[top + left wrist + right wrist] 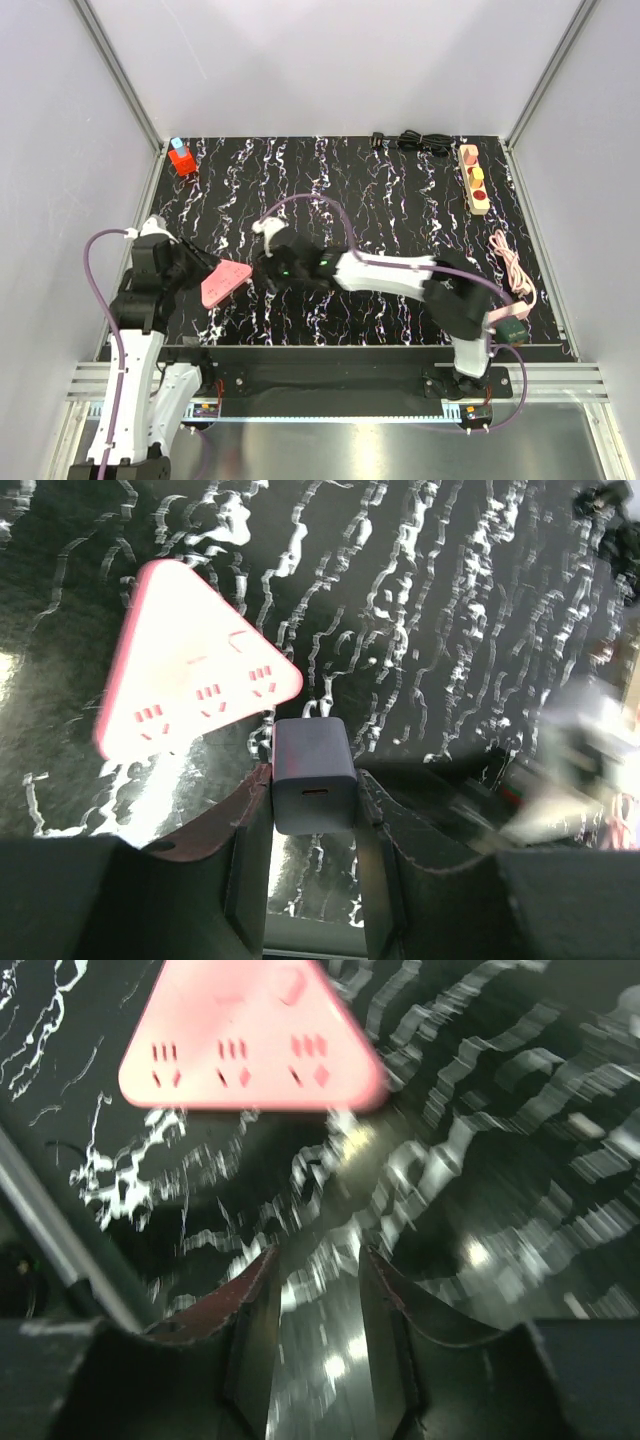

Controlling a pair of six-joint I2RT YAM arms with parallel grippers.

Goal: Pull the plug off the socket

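The mat's bare middle lies to my left gripper's right in the top view, so I will carry the plug past the pink block (225, 281) and down to release it.
My left gripper (312, 773) is shut on a dark blue-grey plug cube (313, 780) with its small port facing the camera. It holds the cube just off the near corner of a pink triangular outlet block (195, 680). In the top view this gripper (205, 271) is at the block's (225, 281) left edge. My right gripper (315, 1260) is open and empty, and the pink block (250, 1045) lies ahead of it. In the top view it (268, 262) is just right of the block. The beige socket strip (474, 180) with round coloured outlets lies at the back right, far from both grippers.
A red and blue object (181, 157) stands at the back left corner. A coiled black cable (415, 142) lies along the back edge. A pink cable (512, 262) lies at the right edge. Metal frame posts and grey walls bound the black marbled mat (400, 210).
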